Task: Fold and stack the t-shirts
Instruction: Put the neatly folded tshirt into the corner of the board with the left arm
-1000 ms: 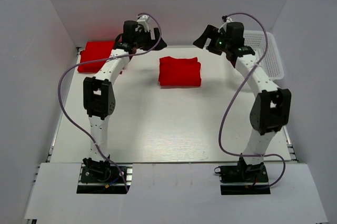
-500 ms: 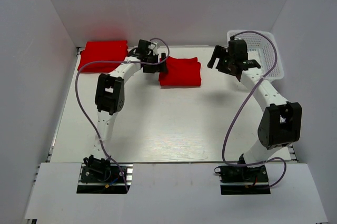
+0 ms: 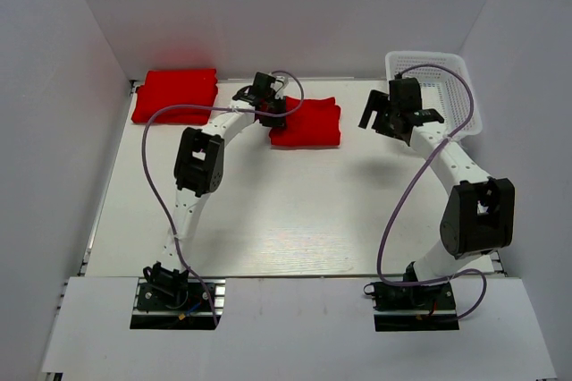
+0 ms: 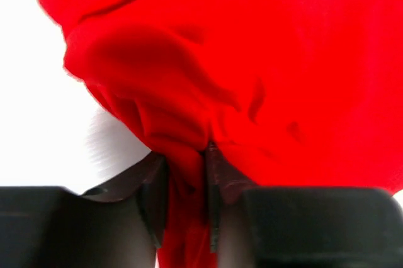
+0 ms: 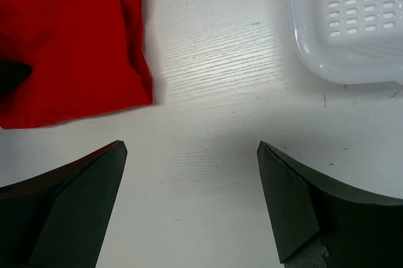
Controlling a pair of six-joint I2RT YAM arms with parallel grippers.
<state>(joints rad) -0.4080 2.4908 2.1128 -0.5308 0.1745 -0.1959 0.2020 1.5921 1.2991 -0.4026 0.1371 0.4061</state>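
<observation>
The second red t-shirt [image 3: 176, 96] lies folded. My left gripper will next carry the t-shirt at the back middle up and to the left in the top view and release it on top of that second one.
A folded red t-shirt [image 3: 311, 123] lies at the back middle of the table; it fills the left wrist view [image 4: 264, 60] and shows at the upper left of the right wrist view [image 5: 69, 48]. My left gripper [image 3: 273, 109] is at its left edge, and its jaws [image 4: 186, 158] are shut on a bunched fold of the red cloth. A second folded red t-shirt [image 3: 175, 93] rests in the far left corner. My right gripper [image 3: 399, 120] hangs open [image 5: 190, 147] over bare table to the right of the middle shirt, holding nothing.
A white plastic mesh basket [image 3: 458, 95] stands at the back right, its corner [image 5: 352, 29] just beyond the right gripper. White walls close in the table on three sides. Purple cables loop off both arms.
The left arm came down to the middle shirt and closed on its left edge. The right arm dropped lower and slightly right, still open.
</observation>
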